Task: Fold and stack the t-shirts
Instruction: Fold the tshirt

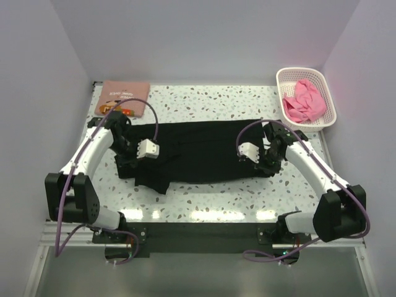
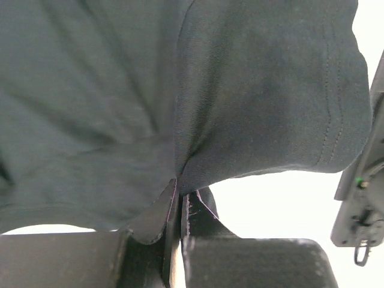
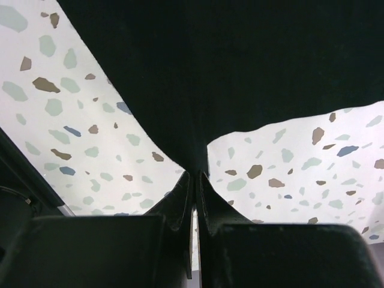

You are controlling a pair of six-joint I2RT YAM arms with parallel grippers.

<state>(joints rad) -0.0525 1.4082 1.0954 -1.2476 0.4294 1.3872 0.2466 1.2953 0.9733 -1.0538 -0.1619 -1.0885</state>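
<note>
I need to move my left gripper outward over the black t-shirt (image 1: 204,151) to the t-shirt's middle next and open its pinch there, because the far part of the t-shirt is already folded in.
The black t-shirt (image 1: 204,151) lies spread wide across the middle of the table. My left gripper (image 1: 128,162) sits at the shirt's left end. In the left wrist view the left gripper (image 2: 180,183) is shut on a pinch of that black t-shirt (image 2: 252,90), which puckers up from the jaws. At the right end, my right gripper (image 1: 267,162) is also closed on the shirt. The right wrist view shows the right gripper (image 3: 196,175) shut on the edge of the black t-shirt (image 3: 228,66). A folded salmon-pink t-shirt (image 1: 124,96) lies at the back left. The bright pink t-shirt (image 1: 303,102) is bunched in the basket.
The white lattice basket (image 1: 281,77) stands at the back right corner. Speckled tabletop (image 1: 204,102) shows behind and in front of the black shirt. Walls close the table in at the left, back and right.
</note>
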